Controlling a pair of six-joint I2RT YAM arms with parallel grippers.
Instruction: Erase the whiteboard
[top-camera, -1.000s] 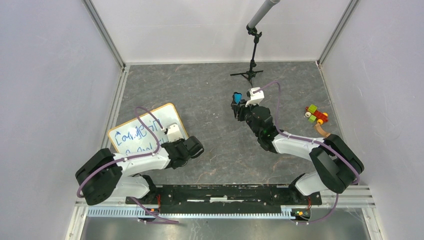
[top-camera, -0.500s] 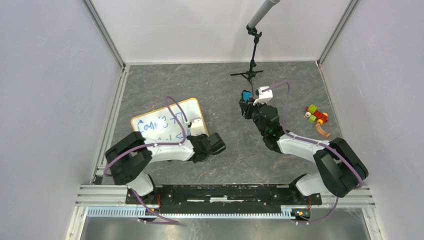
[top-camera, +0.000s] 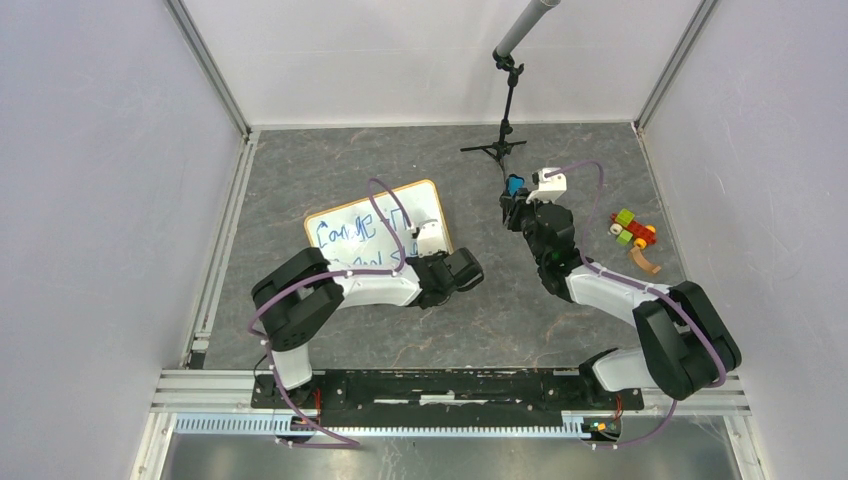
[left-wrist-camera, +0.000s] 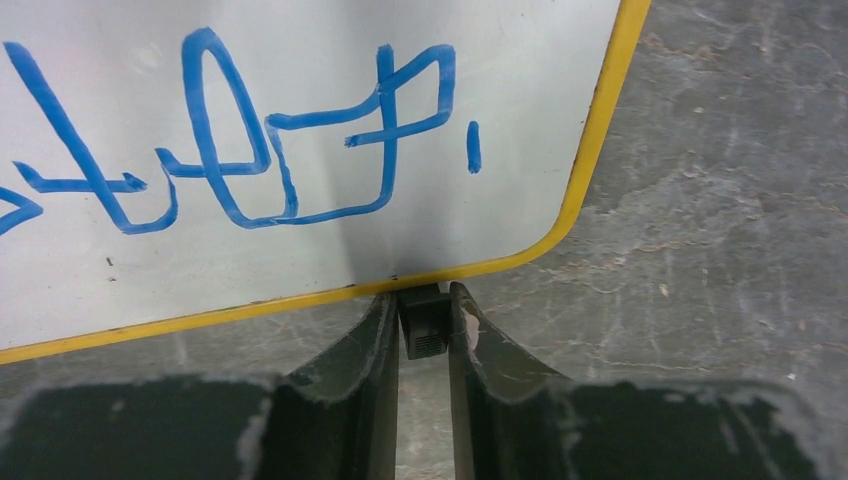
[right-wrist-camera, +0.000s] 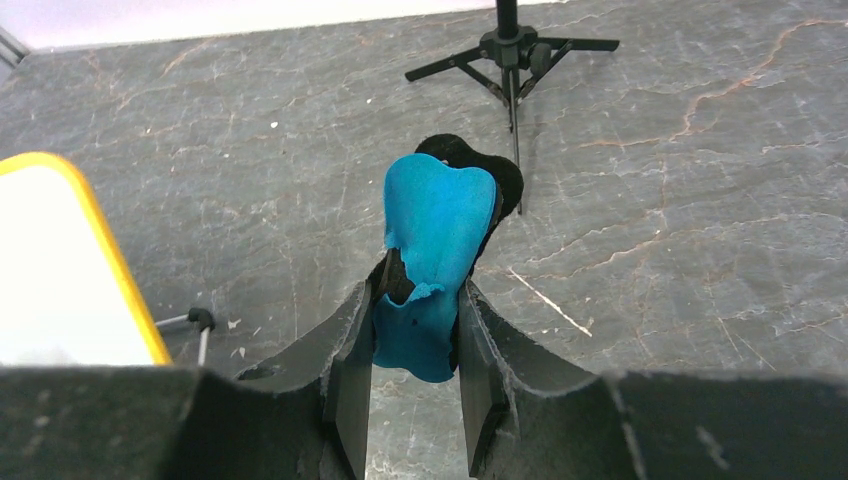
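Note:
I need to move my right gripper left in the top view next and down onto the whiteboard's tripod-side corner (top-camera: 422, 203) below, to release the eraser (top-camera: 514, 185) beside unwiped writing.
The whiteboard (top-camera: 372, 226), white with a yellow frame and blue handwriting, lies left of the middle of the floor. In the left wrist view the whiteboard (left-wrist-camera: 300, 130) fills the top. My left gripper (left-wrist-camera: 422, 306) is shut on its small black clip foot (left-wrist-camera: 424, 325) at the near edge by a corner. In the top view my left gripper (top-camera: 432, 258) sits at the board's near right corner. My right gripper (right-wrist-camera: 415, 325) is shut on a blue eraser (right-wrist-camera: 436, 235) and holds it above the floor. In the top view my right gripper (top-camera: 513, 202) with the eraser (top-camera: 514, 185) is right of the board, apart from it.
A black tripod stand (top-camera: 497, 148) with a pole stands at the back, close behind my right gripper; it also shows in the right wrist view (right-wrist-camera: 510, 48). Coloured toy blocks (top-camera: 632, 230) and a brown piece (top-camera: 646, 263) lie at the right. Walls close in three sides.
My left arm has dragged the whiteboard to the right, from the left side toward the middle. My right gripper has moved right and back with the eraser.

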